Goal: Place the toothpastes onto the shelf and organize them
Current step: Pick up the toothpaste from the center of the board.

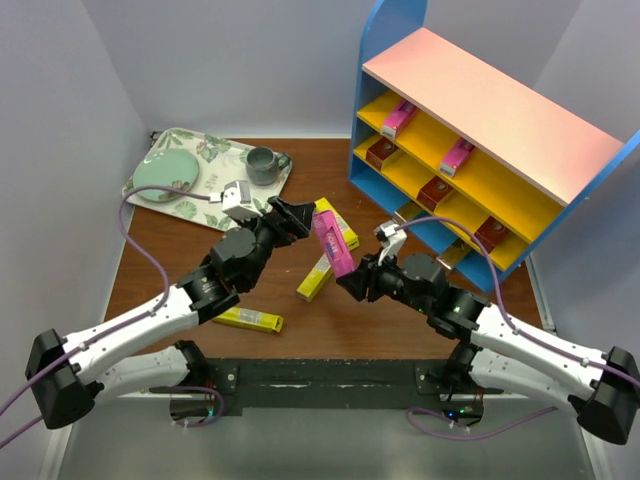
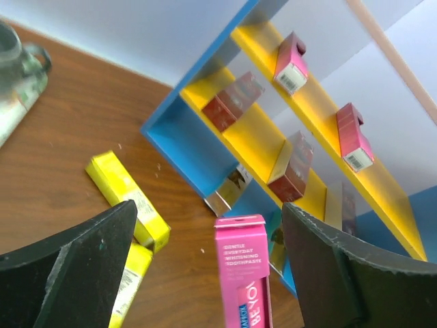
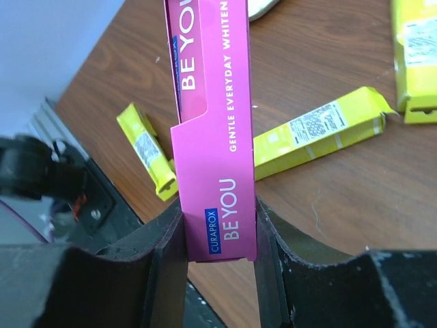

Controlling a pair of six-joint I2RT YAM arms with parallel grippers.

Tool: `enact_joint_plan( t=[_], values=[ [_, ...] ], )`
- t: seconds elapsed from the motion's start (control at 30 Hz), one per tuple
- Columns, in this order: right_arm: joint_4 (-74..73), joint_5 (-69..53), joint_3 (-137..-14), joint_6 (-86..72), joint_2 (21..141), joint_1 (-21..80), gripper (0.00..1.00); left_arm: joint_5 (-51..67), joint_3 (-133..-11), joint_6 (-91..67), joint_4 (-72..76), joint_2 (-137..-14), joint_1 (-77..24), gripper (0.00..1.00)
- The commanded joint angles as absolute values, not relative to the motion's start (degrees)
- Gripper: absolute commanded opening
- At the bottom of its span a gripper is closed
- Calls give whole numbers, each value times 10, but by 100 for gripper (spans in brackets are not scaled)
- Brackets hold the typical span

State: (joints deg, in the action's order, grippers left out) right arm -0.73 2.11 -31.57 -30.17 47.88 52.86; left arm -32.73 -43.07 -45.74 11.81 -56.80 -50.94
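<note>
Pink cartons sit on the upper yellow board [image 1: 500, 193] of the shelf, to its right in the top view, so next my right gripper needs to carry its carton outward onto the board there.
My right gripper [image 1: 356, 280] [image 3: 218, 229] is shut on the lower end of a bright pink toothpaste carton [image 1: 331, 244] [image 3: 212, 130], holding it upright above the table. The carton's top end [image 2: 244, 263] stands just beyond the fingertips of my left gripper [image 1: 300, 218] [image 2: 208, 222], which is open. Three yellow toothpastes [image 1: 338, 226] [image 1: 316, 279] [image 1: 248, 319] lie on the brown table. The shelf [image 1: 482, 100] stands at the back right. Pink cartons [image 1: 398, 118] [image 1: 457, 156] and dark red cartons [image 1: 380, 152] [image 1: 434, 192] [image 1: 490, 233] sit on its yellow boards.
A floral tray [image 1: 215, 158] at the back left carries a green plate [image 1: 165, 180] and a grey mug [image 1: 262, 165]. The shelf's blue side panel [image 2: 198, 147] is close beyond the left gripper. White walls close in the table on both sides.
</note>
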Motion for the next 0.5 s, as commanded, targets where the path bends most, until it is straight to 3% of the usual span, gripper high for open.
enact_joint_plan(
  t=[0.0,0.27,0.47],
  values=[
    [-39,85,-334,-396,424,530,12,-375,-491,-329,84,-525,-503,94],
    [-147,191,-356,-503,306,530,11,-431,-568,-157,54,-485,-491,98],
    [-223,277,-381,-569,229,530,10,-425,-526,-72,97,-472,-469,99]
  ],
)
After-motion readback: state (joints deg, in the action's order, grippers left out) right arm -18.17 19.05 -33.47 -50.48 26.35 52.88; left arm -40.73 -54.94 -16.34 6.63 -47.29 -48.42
